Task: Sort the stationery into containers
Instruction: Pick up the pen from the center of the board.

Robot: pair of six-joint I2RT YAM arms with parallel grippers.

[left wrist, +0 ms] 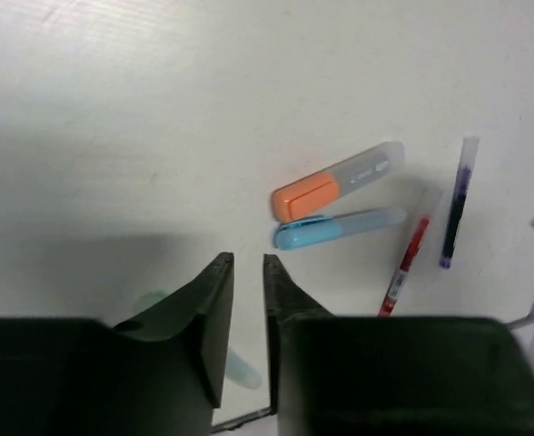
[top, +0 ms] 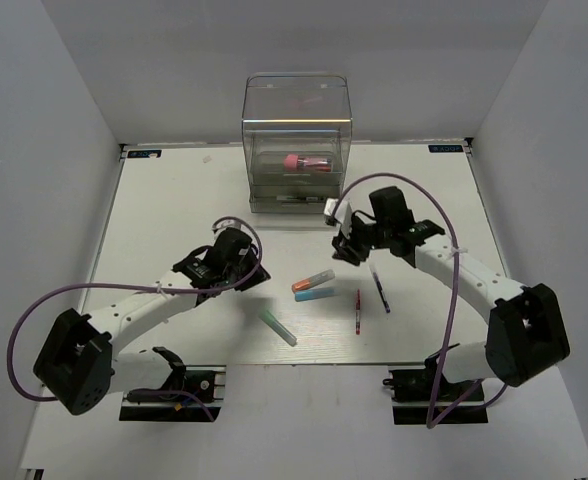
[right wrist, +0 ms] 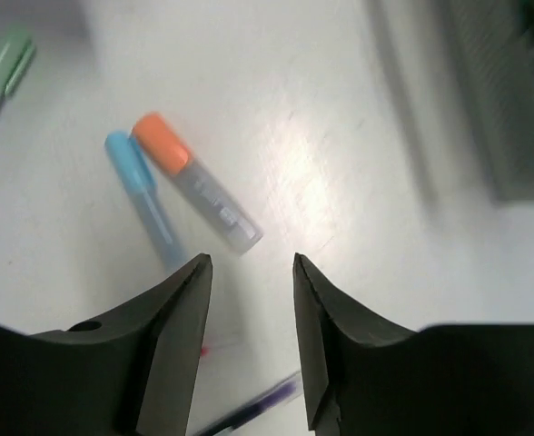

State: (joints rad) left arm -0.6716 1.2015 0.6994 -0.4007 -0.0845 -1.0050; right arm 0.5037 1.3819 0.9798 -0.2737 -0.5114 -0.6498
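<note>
The pen lies at a slant to the gripper's open fingers. My right gripper should move back and down onto the dark pen's middle [top: 379, 287] [right wrist: 247, 414] next and turn as it goes.
The clear smoky-grey organiser [top: 296, 140] stands at the table's far edge with a pink-red marker [top: 307, 161] inside it. On the table lie an orange-capped marker [top: 313, 281], a light blue marker [top: 315, 295], a teal-green marker [top: 279, 326], a red pen [top: 358, 311] and a dark pen [top: 379, 287]. My left gripper [top: 249, 268] [left wrist: 249, 262] is empty, its jaws a narrow slit apart, left of the markers. My right gripper [top: 346, 250] [right wrist: 252, 259] is open and empty above the dark pen [right wrist: 249, 413], near the orange-capped marker [right wrist: 194, 182].
The organiser's lower drawers [right wrist: 503, 100] show blurred at the upper right of the right wrist view. White walls enclose the table on three sides. Purple cables loop off both arms.
</note>
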